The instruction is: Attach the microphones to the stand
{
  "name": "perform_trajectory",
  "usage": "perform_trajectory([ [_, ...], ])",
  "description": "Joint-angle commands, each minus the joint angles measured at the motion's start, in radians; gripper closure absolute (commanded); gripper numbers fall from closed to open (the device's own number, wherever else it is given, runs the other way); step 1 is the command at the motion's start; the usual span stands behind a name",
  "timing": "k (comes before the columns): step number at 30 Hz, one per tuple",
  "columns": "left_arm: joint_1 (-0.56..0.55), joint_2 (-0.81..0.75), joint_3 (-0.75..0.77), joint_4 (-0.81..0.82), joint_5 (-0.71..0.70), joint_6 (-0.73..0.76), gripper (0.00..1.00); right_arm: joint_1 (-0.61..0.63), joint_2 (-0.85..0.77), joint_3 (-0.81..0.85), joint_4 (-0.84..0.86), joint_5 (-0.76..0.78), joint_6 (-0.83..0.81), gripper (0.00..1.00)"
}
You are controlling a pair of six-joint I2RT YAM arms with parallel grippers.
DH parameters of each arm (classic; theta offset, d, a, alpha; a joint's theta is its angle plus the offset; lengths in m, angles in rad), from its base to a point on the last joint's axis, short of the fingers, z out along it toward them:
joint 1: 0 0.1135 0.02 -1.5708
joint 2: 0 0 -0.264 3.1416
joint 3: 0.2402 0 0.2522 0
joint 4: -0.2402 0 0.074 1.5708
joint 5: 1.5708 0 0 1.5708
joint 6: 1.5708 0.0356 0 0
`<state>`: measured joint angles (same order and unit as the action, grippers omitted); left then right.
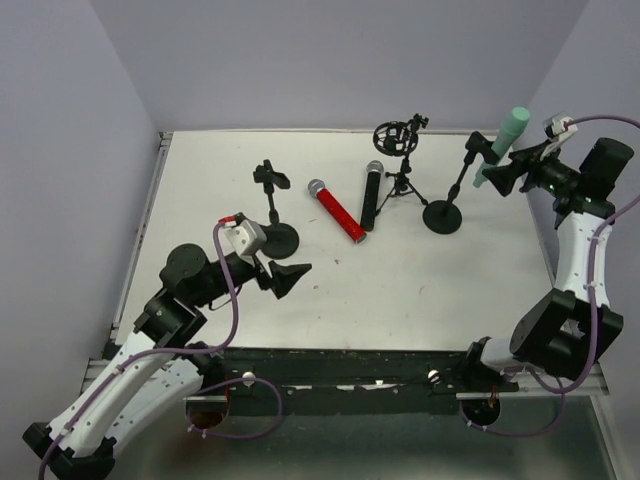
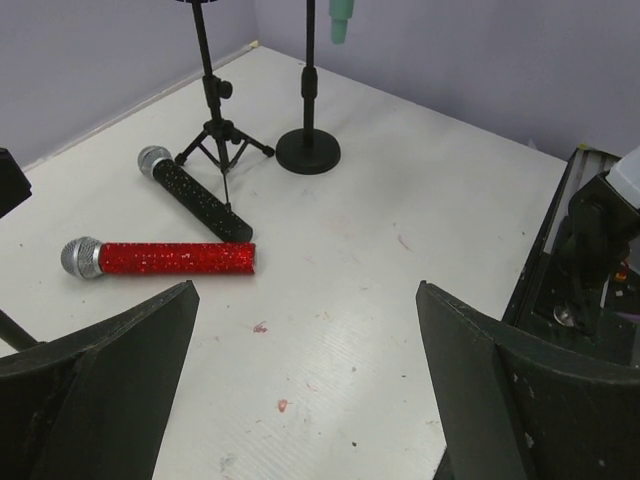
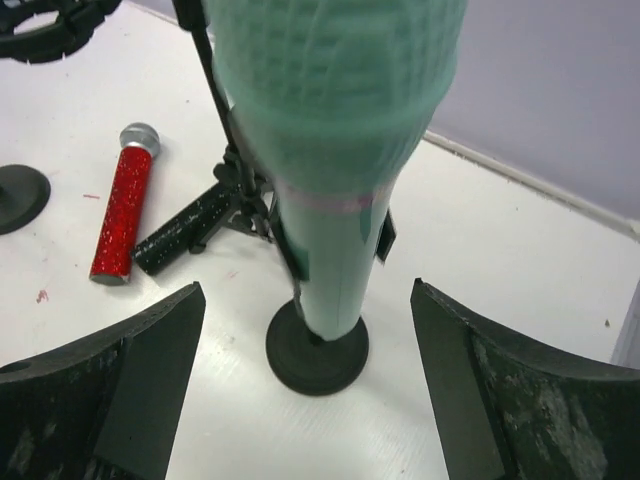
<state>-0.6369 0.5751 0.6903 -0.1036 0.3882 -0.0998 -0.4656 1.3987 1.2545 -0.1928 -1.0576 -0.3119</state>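
My left gripper goes outward and toward the left in the wrist view next, onto the nearby stand's thin pole, bare below its empty clip.
The mint-green microphone (image 1: 505, 138) sits tilted in the clip of the right round-base stand (image 1: 443, 216); in the right wrist view the green microphone (image 3: 335, 150) rises above that stand's base (image 3: 317, 350). My right gripper (image 1: 500, 178) is open, its jaws spread either side of the microphone's lower end without touching it (image 3: 305, 300). The red microphone (image 1: 335, 208) and the black microphone (image 1: 371, 195) lie side by side on the table. My left gripper (image 1: 290, 278) is open and empty over bare table (image 2: 305, 300), with the red microphone (image 2: 165, 258) and the black one (image 2: 195, 195) ahead of it.
A tripod stand with a round shock mount (image 1: 398, 135) stands to the right of the black microphone. A second round-base stand with an empty clip (image 1: 275, 235) stands just beyond my left gripper. The table's walls (image 1: 160, 190) run along the left and back.
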Motion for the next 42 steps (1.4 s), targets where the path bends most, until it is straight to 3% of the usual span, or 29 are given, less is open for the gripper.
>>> perform_trajectory([
  [1,0.002,-0.027,-0.023,-0.005,-0.118,-0.078,0.01,-0.027,-0.07,-0.076,-0.14,0.033,-0.105,0.08],
  [8,0.029,-0.041,-0.063,-0.022,-0.35,-0.237,0.02,-0.03,-0.184,-0.211,-0.316,0.028,-0.214,0.08],
  [16,0.235,0.106,-0.089,0.083,-0.244,-0.39,0.02,-0.03,-0.222,-0.273,-0.667,-0.132,-0.414,0.09],
  [20,0.27,0.219,-0.126,0.237,-0.275,-0.335,0.03,-0.027,-0.251,-0.302,-0.763,-0.241,-0.472,0.1],
  [23,0.269,0.316,-0.181,0.471,-0.293,-0.236,0.08,-0.021,-0.27,-0.335,-0.755,-0.31,-0.463,0.1],
  [28,0.276,0.465,-0.204,0.731,-0.288,-0.141,0.17,-0.018,-0.279,-0.374,-0.741,-0.308,-0.467,0.09],
  [33,0.287,0.577,-0.147,0.792,-0.308,-0.103,0.23,-0.016,-0.291,-0.383,-0.741,-0.318,-0.464,0.09],
  [42,0.287,0.667,-0.109,0.829,-0.311,-0.064,0.44,-0.016,-0.303,-0.385,-0.741,-0.321,-0.458,0.09],
])
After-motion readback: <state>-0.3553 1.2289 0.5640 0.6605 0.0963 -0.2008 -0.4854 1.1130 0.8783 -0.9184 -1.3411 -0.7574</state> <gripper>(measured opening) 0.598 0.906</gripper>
